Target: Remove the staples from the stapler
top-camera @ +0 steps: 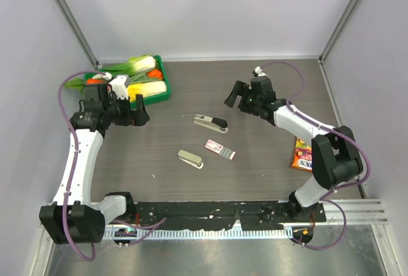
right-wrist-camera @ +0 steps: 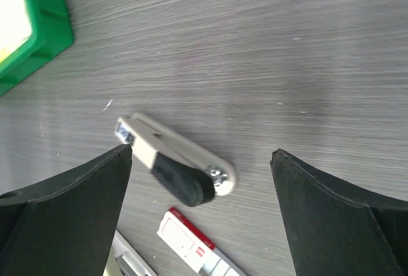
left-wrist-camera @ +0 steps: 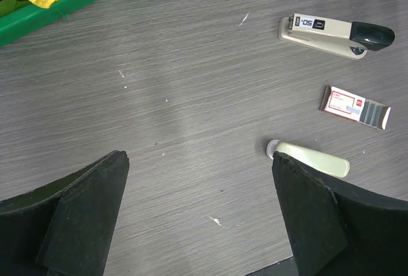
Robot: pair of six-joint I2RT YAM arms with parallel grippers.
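Observation:
My right gripper will move back, down and left in the top view, turning to straddle the angled beige stapler-like thing.
The stapler (top-camera: 210, 123), slim cream with a black rear end, lies closed on the table's middle. It shows in the left wrist view (left-wrist-camera: 331, 34) at the upper right. In the right wrist view (right-wrist-camera: 172, 158) it lies below and between my fingers. Silver staples strips show in every view, in a red-and-white pack in front of the stapler. My left gripper (top-camera: 139, 110) is open and empty above the table, left of the stapler; its fingers (left-wrist-camera: 83, 212) stand wide apart. My right gripper (top-camera: 237, 95) is open and empty, hovering just right of and behind the stapler.
A beige stapler-like thing (top-camera: 190, 159) with a white base lies left of the pack. A green tray (top-camera: 162, 65) of vegetables stands back left. A snack packet (top-camera: 302, 155) lies at the right.

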